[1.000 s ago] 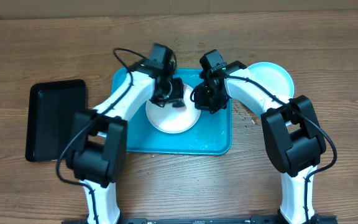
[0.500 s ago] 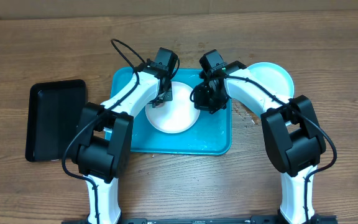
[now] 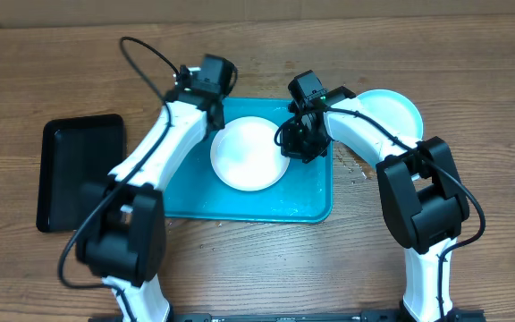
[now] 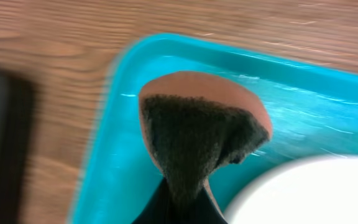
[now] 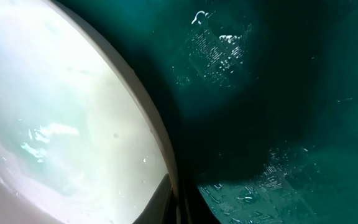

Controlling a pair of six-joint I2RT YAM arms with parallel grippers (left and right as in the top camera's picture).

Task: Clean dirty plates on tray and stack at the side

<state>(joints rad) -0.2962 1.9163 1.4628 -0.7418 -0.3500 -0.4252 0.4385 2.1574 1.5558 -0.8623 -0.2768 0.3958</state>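
I will swing my left gripper past the edge of the turquoise tray next and down to the bottom of the black tray, because the black tray is empty beside the turquoise one.
The white plate [image 3: 249, 156] lies in the middle of the turquoise tray [image 3: 186, 201]. My right gripper [image 3: 295, 143] is shut on its right rim; the right wrist view shows the fingers [image 5: 182, 202] pinching the plate's edge [image 5: 61, 112] over the wet tray [image 5: 278, 93]. My left gripper [image 3: 211, 89] is over the tray's far left part, off the plate, shut [image 4: 182, 208] on an orange sponge with a dark green scouring face [image 4: 197, 134]. The light blue plate [image 3: 396, 112] lies on the table right of the tray. The yellow-green plate is not in view.
A smaller black tray [image 3: 79, 170] lies on the wooden table left of the turquoise tray. Water drops lie on the tray floor and on the table by its right edge [image 3: 358, 168]. The left arm's cable loops above the tray's far left corner.
My left gripper with the sponge has lifted off the white plate and moved to the far left of the tray. The right gripper and the plate have not moved.
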